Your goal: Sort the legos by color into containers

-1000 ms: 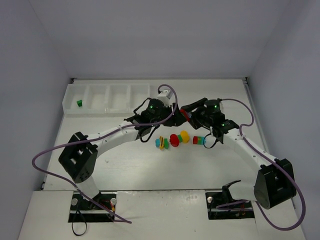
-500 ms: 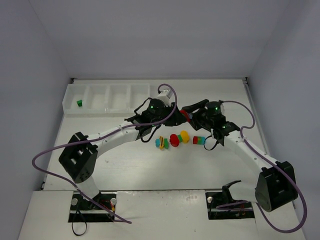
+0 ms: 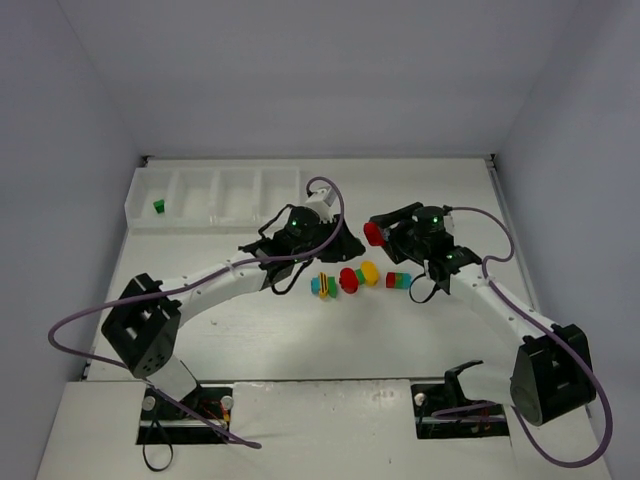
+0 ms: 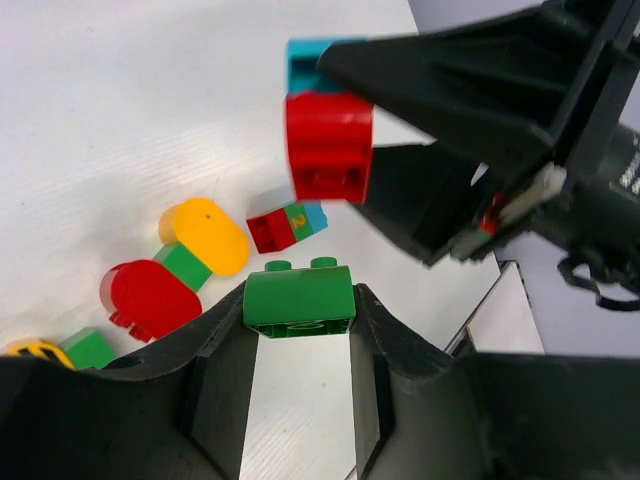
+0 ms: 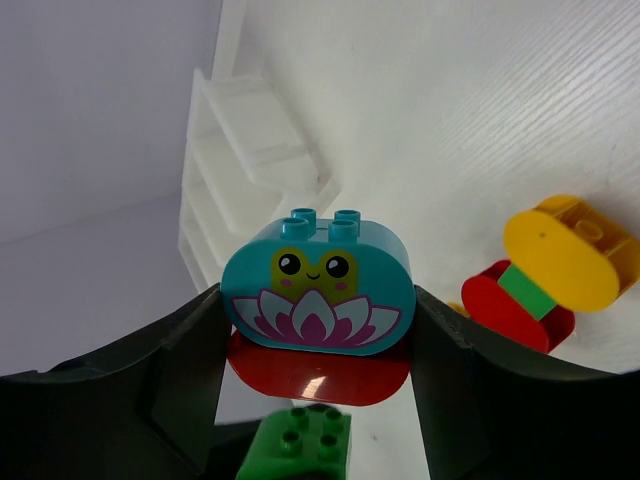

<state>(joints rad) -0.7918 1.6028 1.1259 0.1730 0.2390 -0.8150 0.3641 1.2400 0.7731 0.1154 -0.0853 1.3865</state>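
Note:
The tray's end section [image 3: 151,196] already holds a green brick, so I should move my left gripper left in the top view over it and release my green brick.
My left gripper [image 3: 345,246] is shut on a green brick [image 4: 298,297], held by its ends above the table [image 3: 300,330]. My right gripper [image 3: 380,228] is shut on a cyan brick with a frog picture [image 5: 318,300] stuck on a red brick [image 5: 320,375]; the stack [image 4: 328,145] hangs just beyond the green brick, apart from it. The green brick shows below that stack in the right wrist view [image 5: 305,445]. The white four-compartment tray [image 3: 225,195] lies at the back left, with one green brick [image 3: 158,206] in its leftmost compartment.
Three multicoloured stacks lie in a row mid-table: a cyan-yellow-green one [image 3: 323,285], a red-green-yellow one [image 3: 358,275] and a red-green-cyan one [image 3: 398,280]. Walls enclose the table at the back and both sides. Purple cables loop off both arms.
The two grippers were together at the stack; now my left gripper has pulled back to the left with the green brick. The cyan and red bricks stay in my right gripper.

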